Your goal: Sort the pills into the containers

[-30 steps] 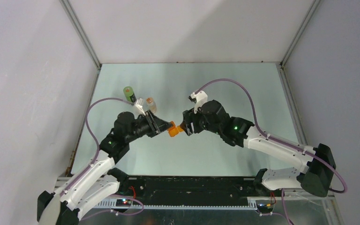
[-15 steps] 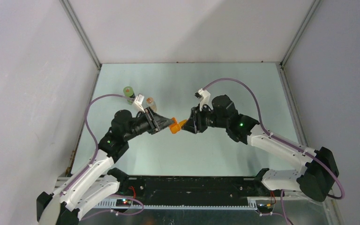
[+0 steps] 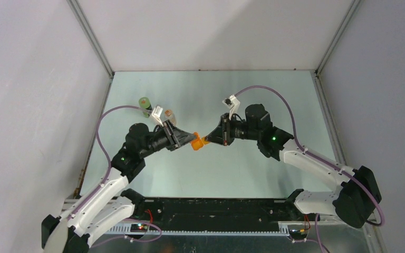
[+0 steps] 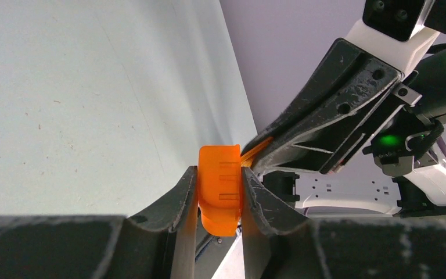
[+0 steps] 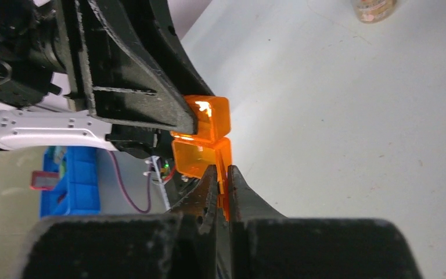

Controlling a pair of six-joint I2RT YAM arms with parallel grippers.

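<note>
My right gripper moves down and away from my left gripper next, bringing the orange box down onto the table (image 3: 212, 150) (image 5: 308, 151).
The orange box (image 3: 196, 142) hangs above the table between both arms. My left gripper (image 3: 190, 141) is shut on its body, which shows as a rounded orange shell (image 4: 220, 192) squeezed between the two fingers. My right gripper (image 3: 207, 140) comes in from the right and is shut on a thin orange wall of the same box (image 5: 203, 142), pinched at the fingertips of the gripper (image 5: 222, 172). The green bottle (image 3: 145, 104) and the clear vial (image 3: 169, 114) stand on the table behind the left arm. Pale pills show through the clear vial's wall in the right wrist view.
The vial's base (image 5: 373, 9) shows at the top of the right wrist view. The pale green table (image 3: 274, 95) is ringed by grey walls. A black rail (image 3: 211, 208) carrying the arm bases runs along the near edge.
My right gripper has closed from open onto the box's thin wall, and its wrist has turned and moved back to the right. The left gripper has kept its hold and nudged the box slightly up.
</note>
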